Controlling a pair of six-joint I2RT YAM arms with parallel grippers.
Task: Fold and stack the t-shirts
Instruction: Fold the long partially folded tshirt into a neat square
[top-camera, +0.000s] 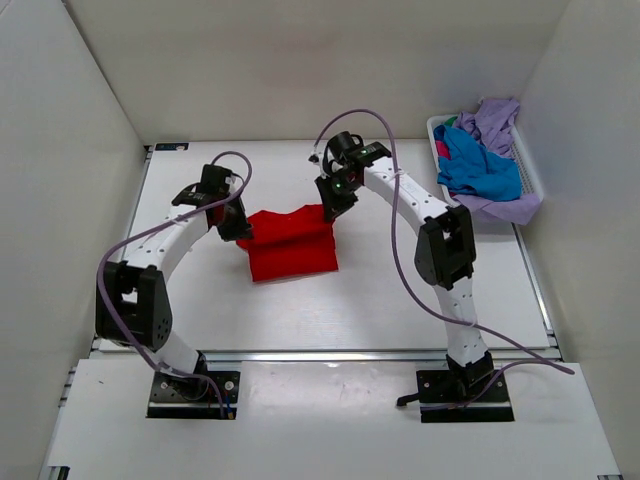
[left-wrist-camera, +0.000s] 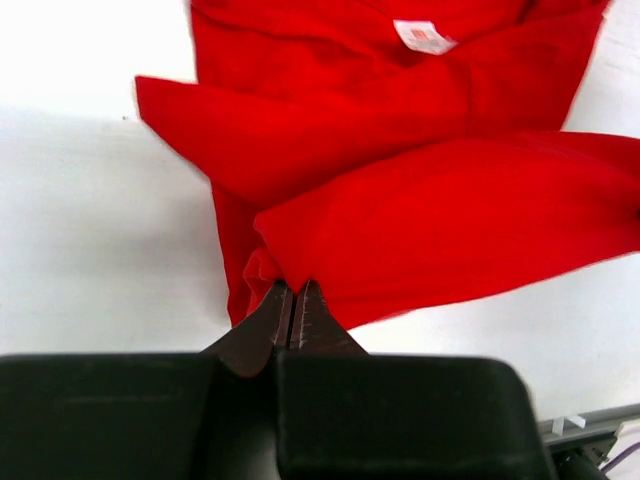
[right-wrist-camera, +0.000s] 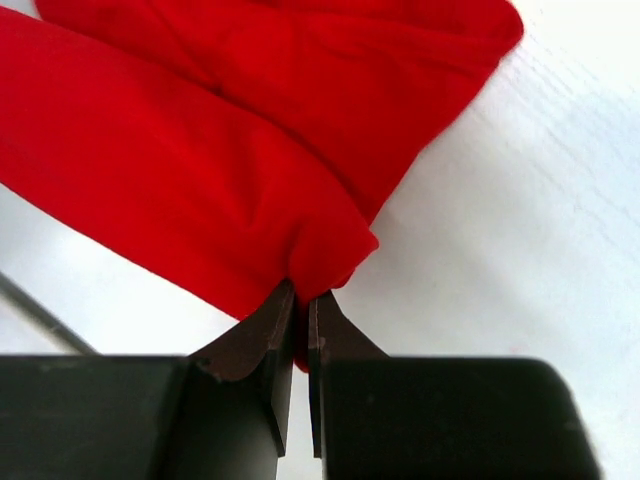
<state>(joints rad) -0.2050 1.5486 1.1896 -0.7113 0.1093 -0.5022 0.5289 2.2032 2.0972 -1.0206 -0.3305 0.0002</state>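
The held edge still hangs short of the neck label, so my left gripper will move outward and down onto the shirt by its jutting corner and let go.
A bright red t-shirt lies partly folded in the middle of the table. My left gripper is shut on its left edge, the cloth pinched at the fingertips in the left wrist view. My right gripper is shut on its upper right corner, the cloth bunched between the fingertips in the right wrist view. Both held edges are lifted a little off the table. A white neck label shows on the shirt. A blue t-shirt and a lavender t-shirt lie crumpled in the basket.
A white slatted basket stands at the far right against the right wall. White walls enclose the table on the left, back and right. A metal rail runs along the table's near edge by the arm bases.
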